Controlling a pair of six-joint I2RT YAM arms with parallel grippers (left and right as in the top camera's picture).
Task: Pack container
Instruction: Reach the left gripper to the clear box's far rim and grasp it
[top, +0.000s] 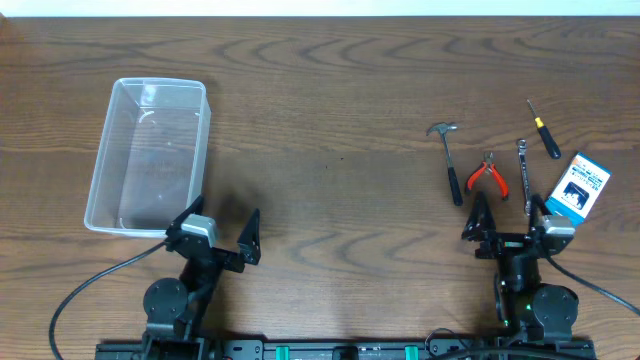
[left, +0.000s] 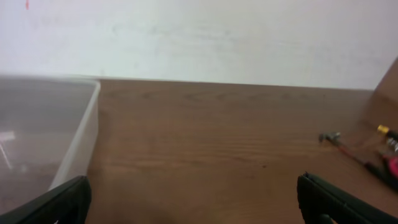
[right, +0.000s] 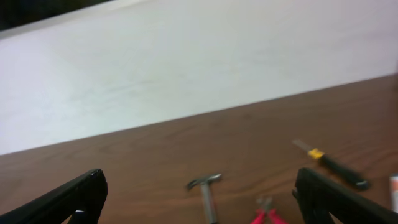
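The clear container (top: 150, 155) stands outward of my open left gripper, so I will lift that gripper, move it outward and tilt it down over the container's side (top: 201, 150).
The clear plastic container (top: 150, 155) stands empty at the left of the table; its wall shows at the left of the left wrist view (left: 43, 137). A hammer (top: 450, 160), red-handled pliers (top: 488, 176), a metal wrench (top: 523, 168) and a black-and-yellow screwdriver (top: 545, 132) lie at the right. The right wrist view shows the hammer (right: 205, 190), pliers (right: 267, 214) and screwdriver (right: 329, 163). My left gripper (top: 215, 235) is open and empty just in front of the container. My right gripper (top: 508, 222) is open and empty just in front of the tools.
A small blue-and-white box (top: 579, 186) lies at the far right beside the wrench. The table is brown wood (top: 330, 130). A white wall stands behind its far edge (right: 199, 68).
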